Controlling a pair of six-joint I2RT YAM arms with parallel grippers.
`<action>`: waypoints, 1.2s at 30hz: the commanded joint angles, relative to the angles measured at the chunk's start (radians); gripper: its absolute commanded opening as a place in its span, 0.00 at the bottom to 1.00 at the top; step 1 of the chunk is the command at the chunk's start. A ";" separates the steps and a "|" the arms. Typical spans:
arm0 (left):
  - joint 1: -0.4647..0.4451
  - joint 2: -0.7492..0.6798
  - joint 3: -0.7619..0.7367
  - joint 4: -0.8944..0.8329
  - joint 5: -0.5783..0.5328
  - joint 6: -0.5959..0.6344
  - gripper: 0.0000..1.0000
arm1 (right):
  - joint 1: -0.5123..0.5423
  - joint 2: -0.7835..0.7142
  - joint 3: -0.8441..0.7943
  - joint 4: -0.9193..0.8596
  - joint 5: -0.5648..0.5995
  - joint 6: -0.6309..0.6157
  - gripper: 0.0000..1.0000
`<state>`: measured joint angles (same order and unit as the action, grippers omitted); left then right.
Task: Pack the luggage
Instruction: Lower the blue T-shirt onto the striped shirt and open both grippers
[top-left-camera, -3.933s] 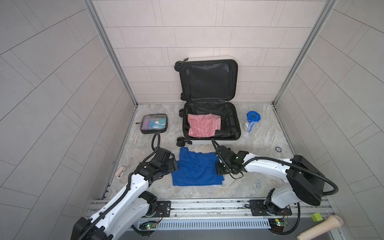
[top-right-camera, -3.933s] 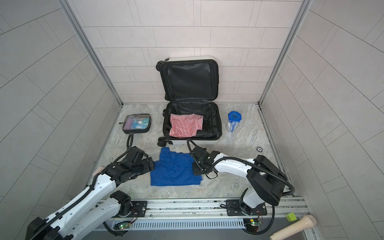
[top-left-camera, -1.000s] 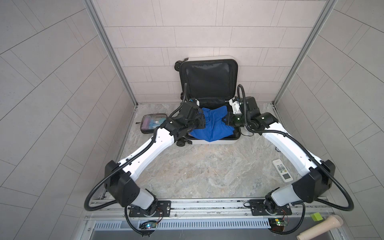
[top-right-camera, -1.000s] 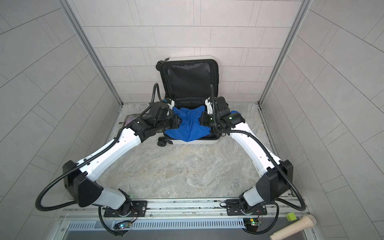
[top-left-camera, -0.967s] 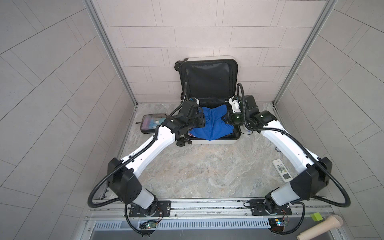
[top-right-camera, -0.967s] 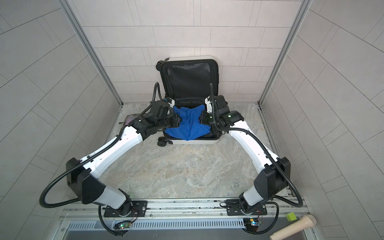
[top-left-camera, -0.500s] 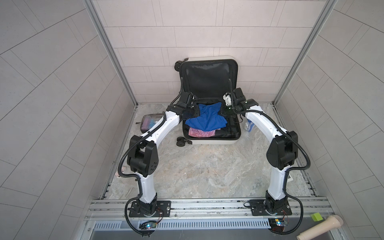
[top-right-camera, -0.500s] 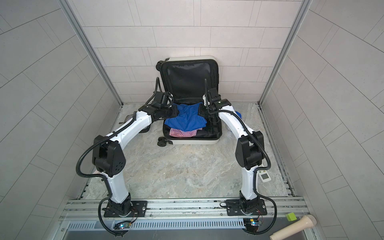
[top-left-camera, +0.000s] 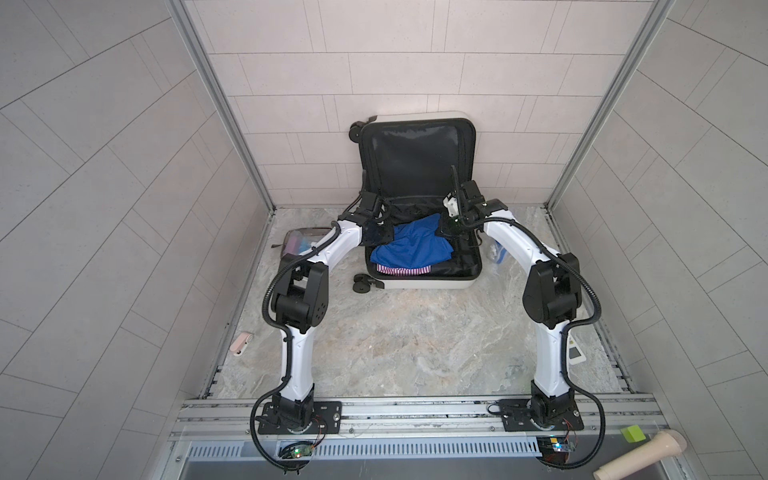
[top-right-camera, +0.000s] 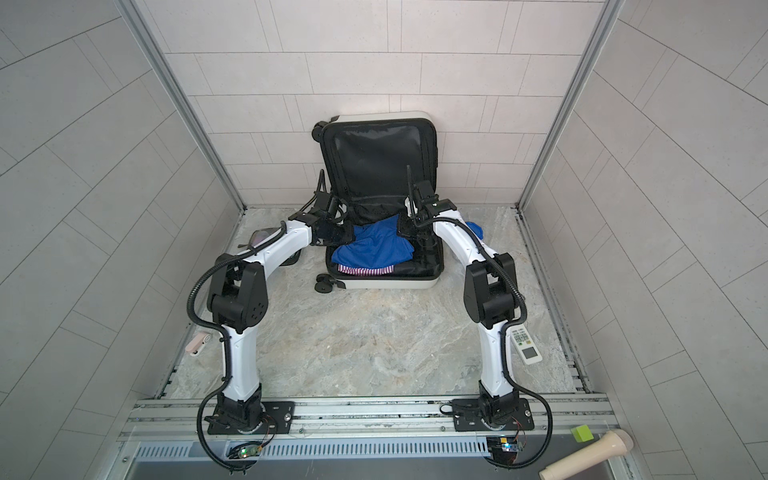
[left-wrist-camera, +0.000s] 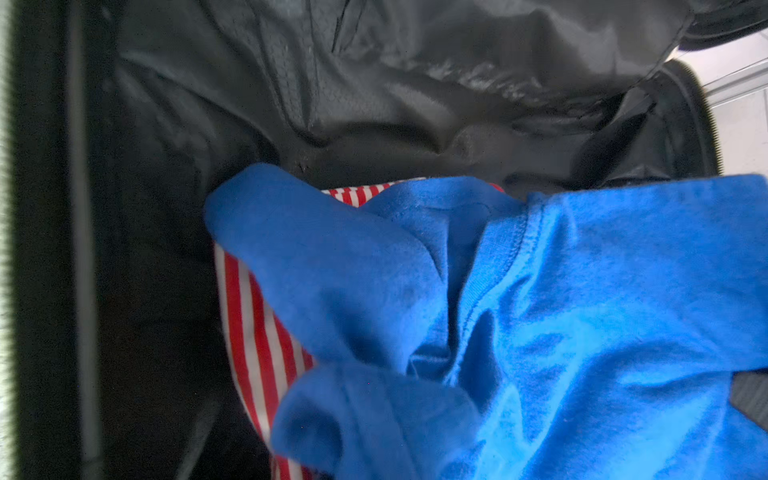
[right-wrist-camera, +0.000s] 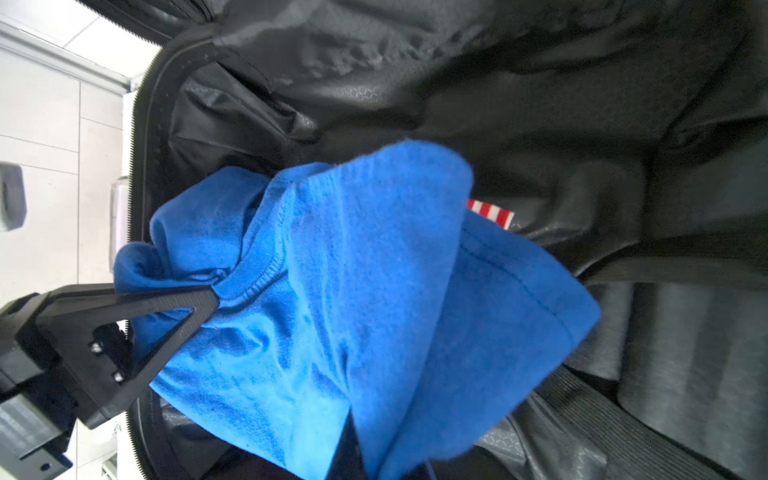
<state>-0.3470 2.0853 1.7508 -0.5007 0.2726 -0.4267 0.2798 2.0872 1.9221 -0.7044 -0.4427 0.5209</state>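
Observation:
My right gripper has the shirt's cloth bunched between it and my left gripper, so next it needs to move down away from my left gripper into the luggage's lower half (top-left-camera: 459, 249) (right-wrist-camera: 544, 424) and release the shirt.
The luggage (top-left-camera: 428, 285) (top-right-camera: 390, 285) lies open at the back wall, its black-lined lid leaning upright. A red-and-white striped cloth (top-left-camera: 401, 271) (left-wrist-camera: 253, 332) lies in the lower half. Draped over it is a blue shirt (top-left-camera: 409, 249) (top-right-camera: 374, 249) (left-wrist-camera: 582, 311) (right-wrist-camera: 374, 291). My left gripper (top-left-camera: 388, 235) (top-right-camera: 349, 235) is shut on the shirt's left end. My right gripper (top-left-camera: 444, 226) (top-right-camera: 401, 228) is shut on its right end. Cloth hides the left jaws in the left wrist view. The right wrist view shows a black finger (right-wrist-camera: 137, 316) of the left gripper pinching the collar.
A clear pouch (top-left-camera: 301, 243) (top-right-camera: 264, 237) lies left of the luggage, partly behind the left arm. A blue-capped bottle (top-left-camera: 498, 253) is on its right. A remote (top-right-camera: 525, 347) and a pink item (top-left-camera: 241, 345) lie on the floor.
Both grippers have carried the blue shirt farther back over the luggage and lower. The striped cloth's front edge now shows. Both arms have stretched toward the back wall.

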 joint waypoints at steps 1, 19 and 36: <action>0.005 0.021 0.045 -0.019 -0.009 0.022 0.00 | -0.016 0.018 -0.003 -0.003 0.022 -0.021 0.00; 0.006 0.007 0.111 -0.084 -0.091 0.025 0.59 | -0.030 0.034 0.006 -0.007 0.036 -0.036 0.53; 0.006 -0.072 0.132 -0.162 -0.163 -0.014 0.75 | -0.034 -0.055 0.028 -0.085 0.114 -0.073 0.70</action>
<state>-0.3470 2.0403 1.8477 -0.6357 0.1211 -0.4366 0.2523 2.1059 1.9263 -0.7547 -0.3656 0.4702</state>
